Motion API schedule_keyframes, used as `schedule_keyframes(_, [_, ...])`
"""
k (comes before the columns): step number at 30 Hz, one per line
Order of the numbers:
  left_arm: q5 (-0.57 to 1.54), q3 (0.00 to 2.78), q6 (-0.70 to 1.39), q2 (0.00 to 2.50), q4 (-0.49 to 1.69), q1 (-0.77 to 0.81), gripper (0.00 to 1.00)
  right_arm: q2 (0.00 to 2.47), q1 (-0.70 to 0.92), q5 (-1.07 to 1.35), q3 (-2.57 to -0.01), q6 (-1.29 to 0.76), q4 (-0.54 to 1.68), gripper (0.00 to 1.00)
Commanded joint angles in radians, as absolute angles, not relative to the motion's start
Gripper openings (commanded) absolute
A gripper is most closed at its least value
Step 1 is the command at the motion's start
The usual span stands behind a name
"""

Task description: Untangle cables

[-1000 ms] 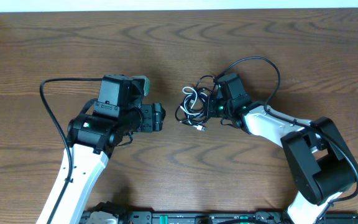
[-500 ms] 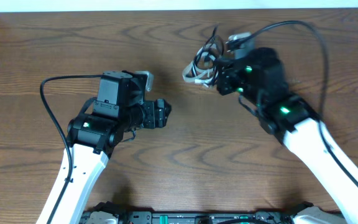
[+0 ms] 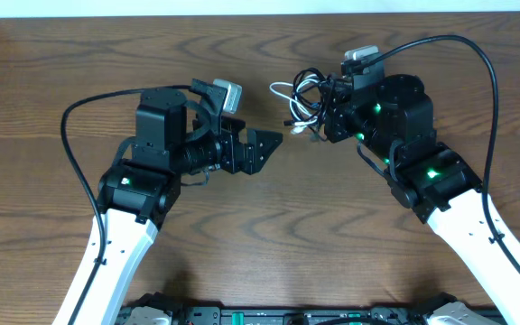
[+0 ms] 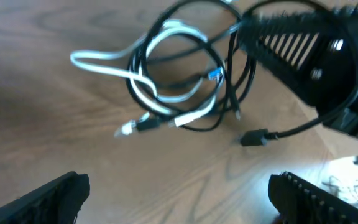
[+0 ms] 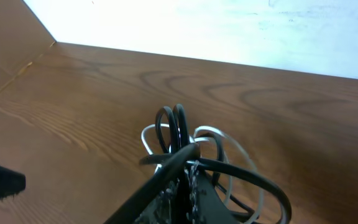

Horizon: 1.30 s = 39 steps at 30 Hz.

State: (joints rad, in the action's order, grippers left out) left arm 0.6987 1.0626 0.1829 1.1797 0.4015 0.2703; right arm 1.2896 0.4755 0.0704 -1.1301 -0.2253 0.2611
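Note:
Since my left gripper stands open and empty beside the tangle [image 3: 301, 97], it should next take hold of a black cable and pull the tangle away from my right gripper.
The cables are one small tangle: loops of the white cable [image 4: 143, 87] wound through the black cable [image 4: 232, 93], with plug ends hanging loose. In the overhead view the tangle [image 3: 301, 97] hangs at the back middle. My right gripper [image 3: 329, 116] is shut on the black loops, seen close up in its wrist view [image 5: 188, 177], where the black cable [image 5: 171, 124] and the white cable [image 5: 225, 138] stick out past the fingers. My left gripper [image 3: 260, 137] stands open just left of the tangle with nothing between its fingers [image 4: 55, 196].
The brown wooden table [image 3: 269, 235] spreads all round. A white wall edge [image 5: 229, 25] runs along the back. A thick black arm wire [image 3: 477, 63] arcs over the right arm, and another [image 3: 75, 153] loops left of the left arm.
My right gripper has carried the tangle toward the back of the table. The left gripper has swung right toward the tangle and opened wider.

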Motion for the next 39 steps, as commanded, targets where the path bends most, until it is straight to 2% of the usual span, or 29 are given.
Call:
schedule_keyframes(1, [0.618, 1.079, 0.176, 1.183, 0.372, 0.272, 0.98, 1.287, 0.486, 0.100, -1.133, -0.212, 0.257, 0.01])
schedule_keyframes(11, [0.601, 1.079, 0.120, 1.279, 0.277, 0.272, 0.87, 1.285, 0.486, 0.370, -1.133, -0.192, 0.230, 0.01])
schedule_keyframes(19, [0.647, 1.079, 0.120, 1.306, 0.239, 0.273, 0.83, 1.283, 0.486, 0.405, -1.133, -0.194, 0.231, 0.01])
schedule_keyframes(24, [0.646, 1.079, 0.120, 1.306, 0.165, 0.282, 0.63, 1.283, 0.486, 0.460, -1.133, -0.199, 0.231, 0.01])
schedule_keyframes(28, [0.646, 1.079, 0.120, 1.307, 0.114, 0.297, 0.51, 1.283, 0.486, 0.486, -1.133, -0.212, 0.232, 0.01])
schedule_keyframes(30, [0.643, 1.079, 0.120, 1.308, 0.105, 0.301, 0.40, 1.283, 0.486, 0.487, -1.133, -0.213, 0.234, 0.01])
schedule_keyframes(32, [0.642, 1.079, 0.120, 1.308, 0.106, 0.300, 0.21, 1.282, 0.486, 0.486, -1.133, -0.213, 0.239, 0.01])
schedule_keyframes(33, [0.639, 1.079, 0.120, 1.308, 0.107, 0.299, 0.09, 1.282, 0.486, 0.486, -1.133, -0.213, 0.244, 0.01])
schedule_keyframes(39, [0.517, 1.079, 0.140, 1.297, 0.141, 0.282, 0.08, 1.282, 0.484, 0.321, -1.133, -0.212, 0.352, 0.01])
